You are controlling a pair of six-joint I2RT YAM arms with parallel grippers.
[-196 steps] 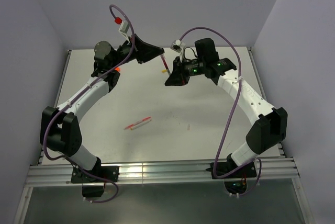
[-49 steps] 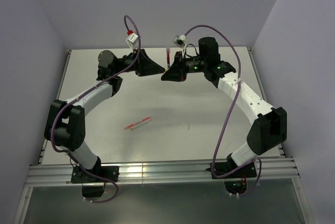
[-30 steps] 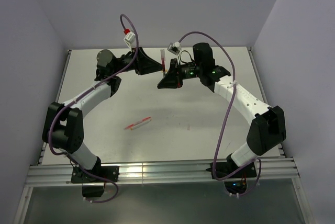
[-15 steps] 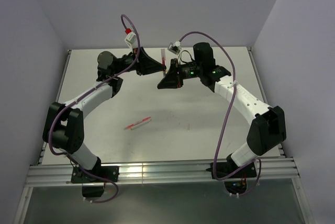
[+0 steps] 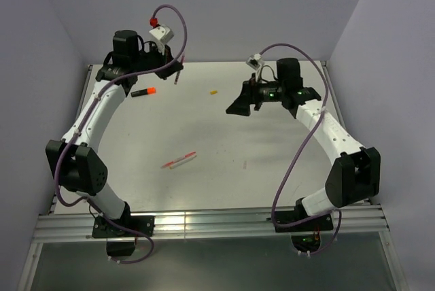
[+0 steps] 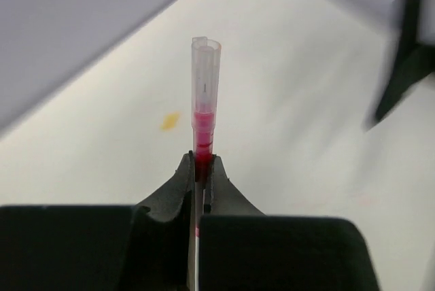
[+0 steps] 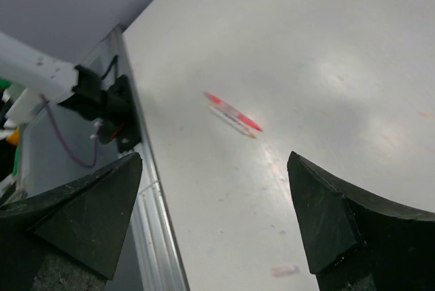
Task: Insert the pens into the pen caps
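Note:
The thin dark-red pen in my left gripper goes down beside the black marker next, because the clear cap already sits on the pen's end.
My left gripper (image 5: 174, 71) is raised over the table's back left, shut on a thin dark-red pen (image 5: 178, 77). In the left wrist view, the left gripper (image 6: 203, 162) pinches that pen (image 6: 204, 138) by its red part, with a clear cap (image 6: 206, 73) on its end. My right gripper (image 5: 236, 108) hangs open and empty over the back middle; its jaws (image 7: 213, 162) stand wide apart. A stubby black marker with an orange tip (image 5: 144, 92) lies at the back left. A yellowish cap (image 5: 213, 91) lies between the arms. Red and white stick pens (image 5: 179, 160) lie mid-table.
A tiny pale cap (image 5: 245, 164) lies right of the stick pens (image 7: 231, 114) and shows blurred low in the right wrist view (image 7: 284, 271). The aluminium rail (image 5: 204, 221) runs along the near edge. Grey walls enclose the table's back and sides.
The right gripper has opened, let go of the pen and drawn back to the right. The left arm has swung to the back left with the dark-red pen in its jaws.

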